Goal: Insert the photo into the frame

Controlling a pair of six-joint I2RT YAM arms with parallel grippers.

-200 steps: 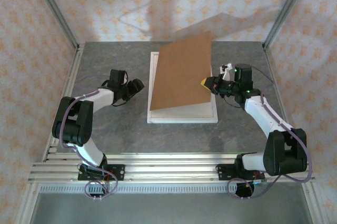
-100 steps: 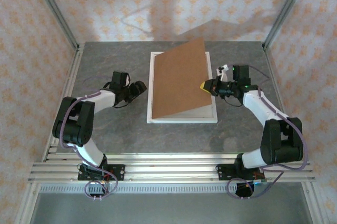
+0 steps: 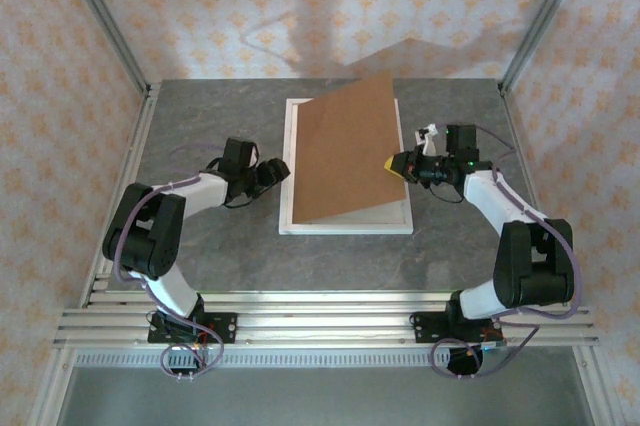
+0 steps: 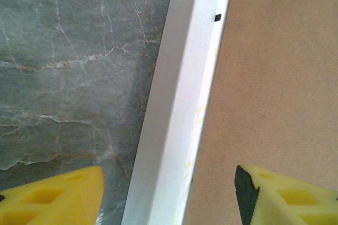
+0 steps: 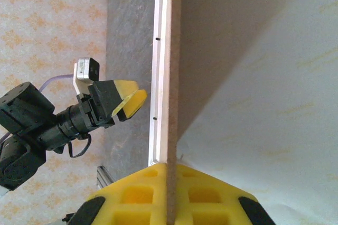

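The board's opposite edge already sits in the frame, so the right gripper should next tip downward, bring the board's raised edge down toward the frame's bar [image 4: 179, 119] below, and then release it.
The white frame [image 3: 345, 226] lies flat mid-table. A plain brown backing board [image 3: 345, 151] leans over it, left edge down in the frame, right edge raised. My right gripper [image 3: 393, 163] is shut on that raised edge; in the right wrist view the board [image 5: 171, 66] runs edge-on between the yellow fingers [image 5: 132, 201]. A white sheet [image 5: 264, 130] lies under the board. My left gripper [image 3: 279, 173] stands open at the frame's left rail [image 4: 179, 119], one fingertip [image 4: 53, 196] over the table, the other over the board [image 4: 274, 77]. The photo is hidden.
Grey marble table [image 3: 210, 236] surrounds the frame, with open room left, right and in front. Metal posts [image 3: 110, 26] and patterned walls close the back and sides. The slotted rail [image 3: 320, 316] with both arm bases runs along the near edge.
My left gripper has slid right, up to the frame's left rail. The right gripper has moved a little inward and the board's raised edge has come down somewhat.
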